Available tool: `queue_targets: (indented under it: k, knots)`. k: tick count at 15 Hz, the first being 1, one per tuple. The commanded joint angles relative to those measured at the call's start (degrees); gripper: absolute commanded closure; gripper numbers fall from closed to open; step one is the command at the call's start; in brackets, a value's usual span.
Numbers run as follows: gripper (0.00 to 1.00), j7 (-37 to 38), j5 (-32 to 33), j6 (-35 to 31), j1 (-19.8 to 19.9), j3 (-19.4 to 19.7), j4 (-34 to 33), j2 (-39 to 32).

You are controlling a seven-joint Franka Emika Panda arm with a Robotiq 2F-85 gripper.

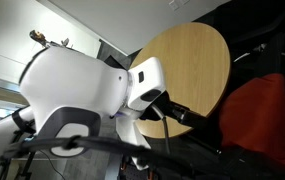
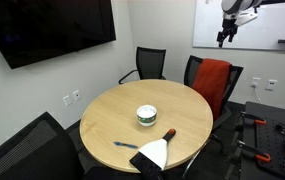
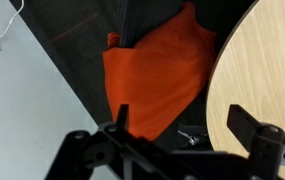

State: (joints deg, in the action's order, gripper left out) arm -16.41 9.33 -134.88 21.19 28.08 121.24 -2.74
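I need to lower my gripper toward the left in the wrist view next, onto the orange jacket's top (image 2: 217, 65) (image 3: 142, 77), because it hangs below my gripper and to that side.
My gripper (image 2: 225, 36) hangs high in the air, well above and behind the round wooden table (image 2: 187, 112). In the wrist view the gripper (image 3: 182, 125) stands open with nothing between its dark fingers (image 3: 122, 120). Below it lie an orange jacket (image 3: 157, 75) draped over a chair and the table's edge (image 3: 267, 70). On the table sit a small white and green bowl (image 2: 147, 115), a white hand brush with black bristles and an orange-tipped handle, and a blue pen (image 2: 125, 144). All of these are far from the gripper.
Black office chairs (image 2: 149, 63) ring the table; one carries the orange jacket (image 2: 214, 80). A large dark screen (image 2: 52, 30) hangs on the wall and a whiteboard (image 2: 257, 25) is behind the arm. The white arm body (image 1: 72, 85) fills an exterior view.
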Motion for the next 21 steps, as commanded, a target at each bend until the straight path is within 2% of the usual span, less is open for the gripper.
queue_targets:
  k: [1,6,9,12,17,21]
  knots:
    - [0.00,-0.3,-1.7,-4.1,2.4,-1.5,-2.9,-7.1]
    - [0.00,-2.8,-9.3,-1.7,7.7,-2.9,-8.4,-15.2]
    - [0.00,-2.4,-10.3,-2.2,10.3,-3.9,-10.7,-18.8]
    - [0.00,-0.7,-8.0,-4.8,10.7,-4.3,-10.5,-21.1]
    - [0.00,3.5,-3.1,-9.7,9.0,-3.4,-10.0,-24.3]
    - [0.00,5.7,-0.8,-11.1,8.6,-3.0,-10.1,-25.7]
